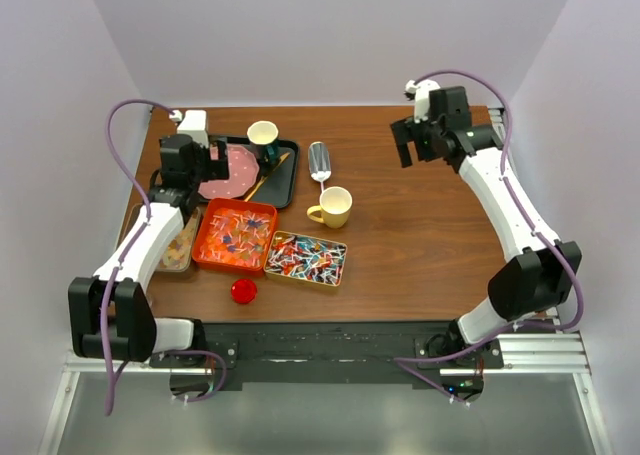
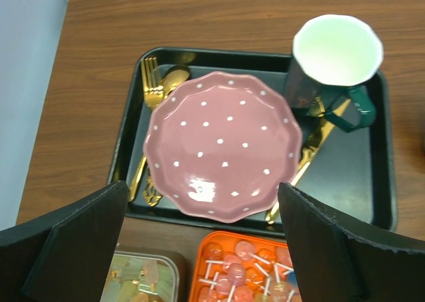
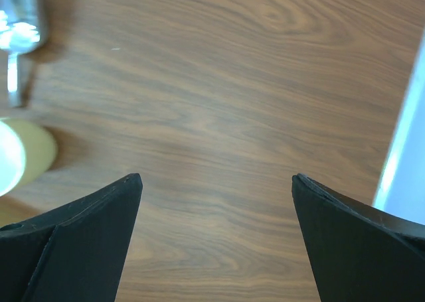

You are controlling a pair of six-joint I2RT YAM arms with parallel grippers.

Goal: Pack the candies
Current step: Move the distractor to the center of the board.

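I will move my right gripper back and to the left in the top view next, down onto the yellow mug's rim opposite the mug's handle, because that side of the mug is clear.
Wrapped candies in red, blue and white fill a gold tin near the table's front. Pale pastel candies lie in a clear container, which also shows in the left wrist view. An orange tray between them holds lollipops. My left gripper is open and empty, hovering over the near edge of a pink dotted plate; in its own view the gripper holds nothing. My right gripper is open and empty above bare wood at the back right.
A black tray holds the plate, gold cutlery and a dark green mug. A yellow mug and a silver scoop stand mid-table. A small red disc lies near the front edge.
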